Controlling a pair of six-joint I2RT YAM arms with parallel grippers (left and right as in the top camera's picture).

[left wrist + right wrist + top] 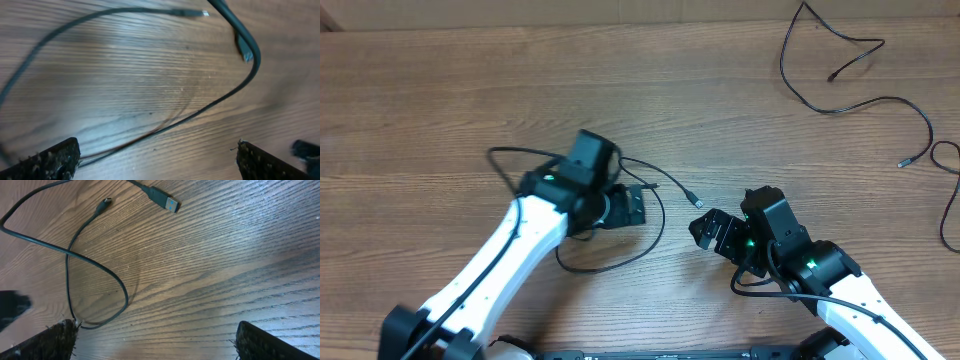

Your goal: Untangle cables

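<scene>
The left gripper should move down and over toward the right gripper, onto the bend of the cable loop, since that part of the cable is clear of the crossing.
A thin black cable (601, 270) loops on the wood table around my left gripper (625, 206), and its small plug (696, 199) lies between the two arms. In the left wrist view the cable (215, 102) curves across the wood from beside the left finger (52, 161), with a plug (244, 51) above; the left gripper (157, 162) is open with the cable running over the table between its pads. My right gripper (711, 232) stands open to the right of that plug. The right wrist view shows a crossed cable loop (95, 266), a blue-tipped USB plug (165, 202) and the open right gripper (157, 341).
A second black cable (890, 98) lies spread out at the far right of the table. Part of another cable (943, 228) shows at the right edge. The table's far edge runs along the top of the overhead view.
</scene>
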